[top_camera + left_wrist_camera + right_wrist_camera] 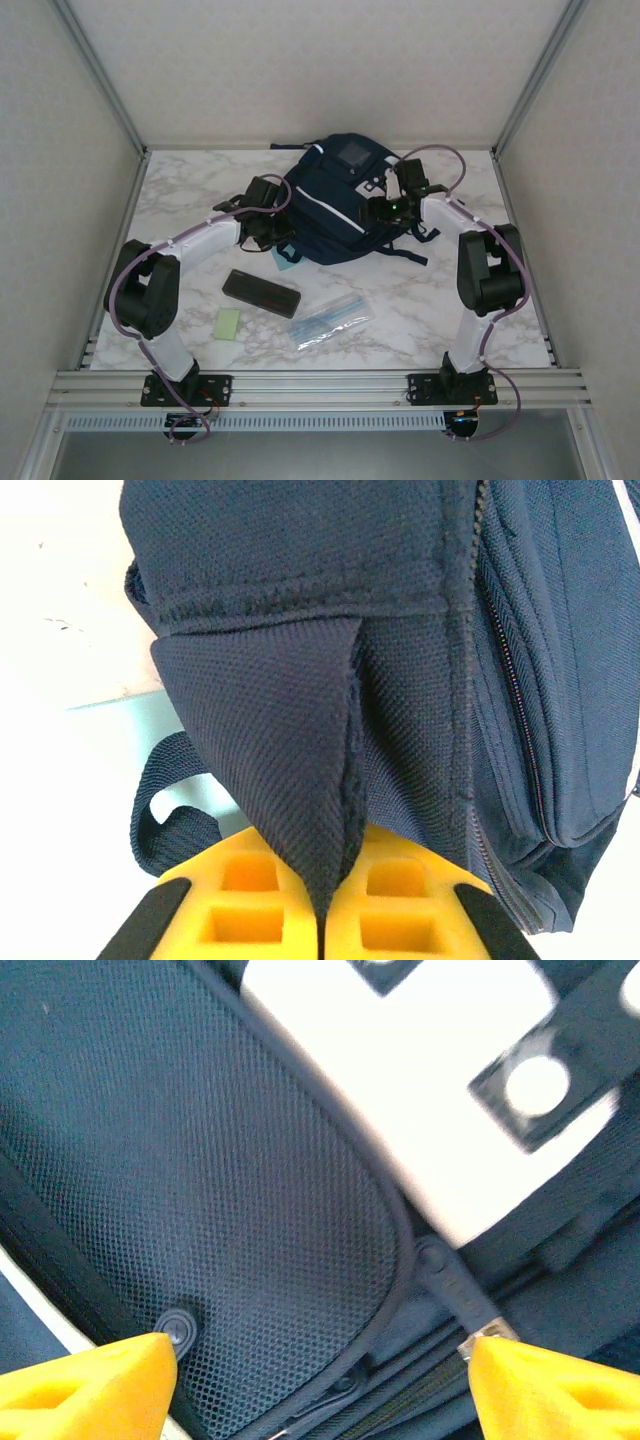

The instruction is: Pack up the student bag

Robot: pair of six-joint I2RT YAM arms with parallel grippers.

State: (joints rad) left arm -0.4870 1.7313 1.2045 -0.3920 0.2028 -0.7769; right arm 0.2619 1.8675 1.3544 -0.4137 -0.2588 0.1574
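Note:
My left gripper pulls the navy fold [312,815] between its shut fingers outward and releases it next, since the bag's edge partly covers the teal item.
The student bag [335,205], dark navy with white stripes and a grey square patch, lies at the back middle of the table. At the bag's left side, my left gripper [268,222] is shut on a fold of the bag's navy fabric. In the left wrist view the fold [300,730] runs down between the yellow fingers [250,910], which are pressed together. My right gripper [388,208] hovers over the bag's right side. Its yellow fingers [90,1385] stand wide open above a mesh panel [200,1180], and a zipper pull [455,1285] lies by the right fingertip.
A small black case [261,292], a pale green pad [228,324] and a clear pouch of pens [330,320] lie on the marble table in front of the bag. A light teal item [287,257] pokes out under the bag's left edge. Enclosure walls ring the table.

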